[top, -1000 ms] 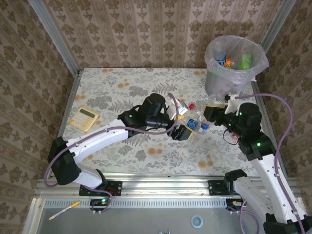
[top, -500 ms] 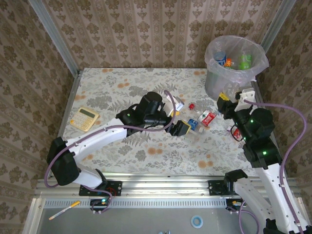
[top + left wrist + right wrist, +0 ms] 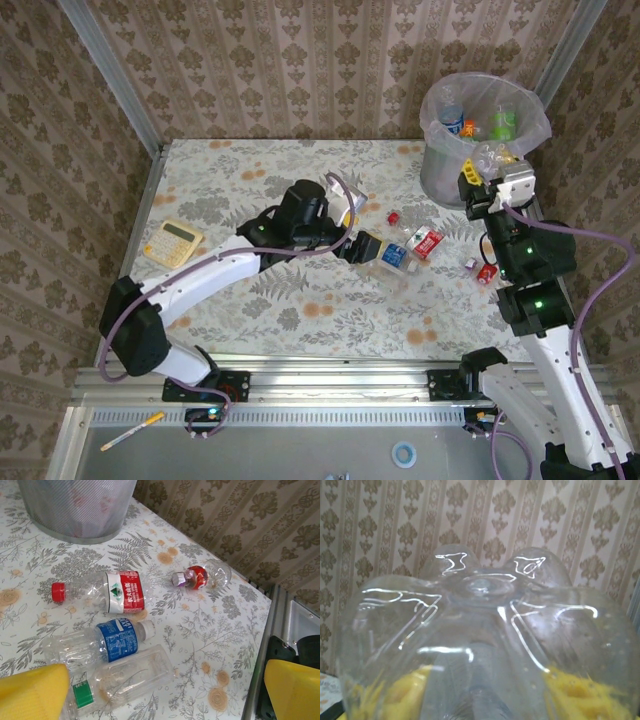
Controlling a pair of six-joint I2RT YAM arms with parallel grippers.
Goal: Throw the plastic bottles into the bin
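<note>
The bin's opening (image 3: 485, 112) lies outward of the robot's right gripper, so the gripper will move outward past the bin's near rim and let go of the clear bottle over the opening.
Several plastic bottles lie in the middle right of the table: a red-labelled one (image 3: 425, 243) (image 3: 116, 591), a blue-labelled one (image 3: 395, 254) (image 3: 107, 642) and a clear one with a green label (image 3: 125, 677). A small red-labelled bottle (image 3: 481, 271) (image 3: 202, 575) lies further right. My left gripper (image 3: 366, 249) (image 3: 162, 695) hangs open well above the green-labelled bottle, its yellow fingers (image 3: 30, 692) wide apart. My right gripper (image 3: 487, 172) (image 3: 490, 700) is shut on a clear bottle (image 3: 491, 155) (image 3: 485, 630), raised beside the near rim of the bin (image 3: 440, 165) (image 3: 80, 505). More bottles lie inside the bin.
A yellow calculator (image 3: 172, 243) sits at the left side of the table. Patterned walls close in the back and both sides. A metal rail (image 3: 272, 625) runs along the table's right edge.
My right gripper has lifted the clear bottle off the table and carried it up and back to the bin's rim. My left gripper has shifted slightly left over the lying bottles.
</note>
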